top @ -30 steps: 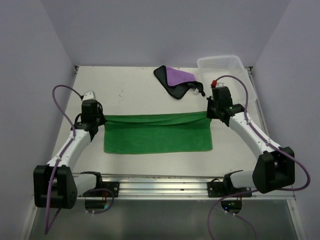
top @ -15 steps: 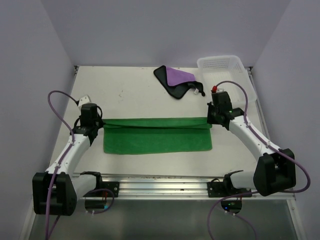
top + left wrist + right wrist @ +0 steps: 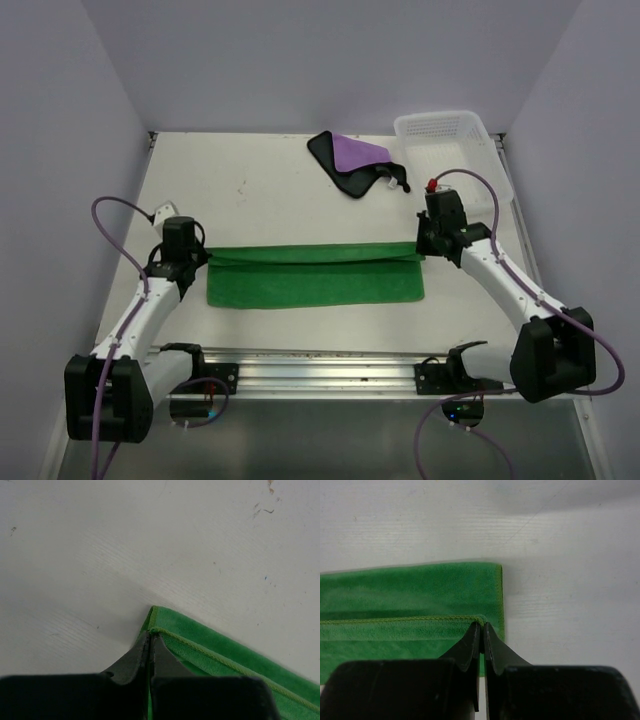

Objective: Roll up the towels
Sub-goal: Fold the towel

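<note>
I should next pull the towel's hemmed corner in my right gripper back and down toward the lower layer's near edge (image 3: 413, 290) and let it go, because that piece of the towel is still uncovered.
The green towel (image 3: 315, 277) lies as a wide folded strip across the table's middle. Its far edge is folded over toward the near side. My left gripper (image 3: 204, 258) is shut on the towel's far left corner (image 3: 152, 630). My right gripper (image 3: 421, 252) is shut on its far right corner (image 3: 481, 623). Both hold the hemmed edge low over the lower layer (image 3: 420, 590). The purple towel (image 3: 355, 160) with black backing lies crumpled at the back, right of centre, apart from both grippers.
A white lattice basket (image 3: 450, 140) stands at the back right corner, just behind the right arm. A metal rail (image 3: 320, 365) runs along the near edge. Walls close in the left, right and back sides.
Both grippers have moved toward the near edge, pulling the towel's far edge over itself. The green strip is narrower than a second ago.
</note>
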Available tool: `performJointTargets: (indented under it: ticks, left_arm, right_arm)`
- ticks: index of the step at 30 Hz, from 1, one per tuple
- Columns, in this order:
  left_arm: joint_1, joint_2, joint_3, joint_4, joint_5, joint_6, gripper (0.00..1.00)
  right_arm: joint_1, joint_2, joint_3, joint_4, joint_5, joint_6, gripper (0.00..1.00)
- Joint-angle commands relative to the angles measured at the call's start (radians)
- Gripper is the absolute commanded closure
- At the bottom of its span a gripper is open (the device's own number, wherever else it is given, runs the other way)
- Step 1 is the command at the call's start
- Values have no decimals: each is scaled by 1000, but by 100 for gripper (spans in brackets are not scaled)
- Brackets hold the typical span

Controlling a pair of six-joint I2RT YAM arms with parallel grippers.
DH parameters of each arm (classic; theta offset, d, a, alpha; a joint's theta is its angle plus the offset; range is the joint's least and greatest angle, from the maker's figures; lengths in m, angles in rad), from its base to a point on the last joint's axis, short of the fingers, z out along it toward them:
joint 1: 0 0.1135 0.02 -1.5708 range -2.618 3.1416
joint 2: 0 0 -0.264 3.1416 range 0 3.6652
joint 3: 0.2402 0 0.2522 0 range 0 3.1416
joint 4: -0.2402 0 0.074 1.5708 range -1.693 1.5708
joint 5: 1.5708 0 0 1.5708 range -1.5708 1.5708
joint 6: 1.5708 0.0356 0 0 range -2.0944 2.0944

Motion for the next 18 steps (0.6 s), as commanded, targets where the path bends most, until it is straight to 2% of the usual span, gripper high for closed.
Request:
performJointTargets:
  ticks: [1, 18]
  left_arm:
    - [11, -20, -22, -12, -50, -43, 100]
    - [11, -63, -93, -34, -47, -94, 100]
  right_arm:
    - [-6, -42, -20, -29, 39, 16, 100]
    - [-4, -93, -125, -14, -4, 51, 100]
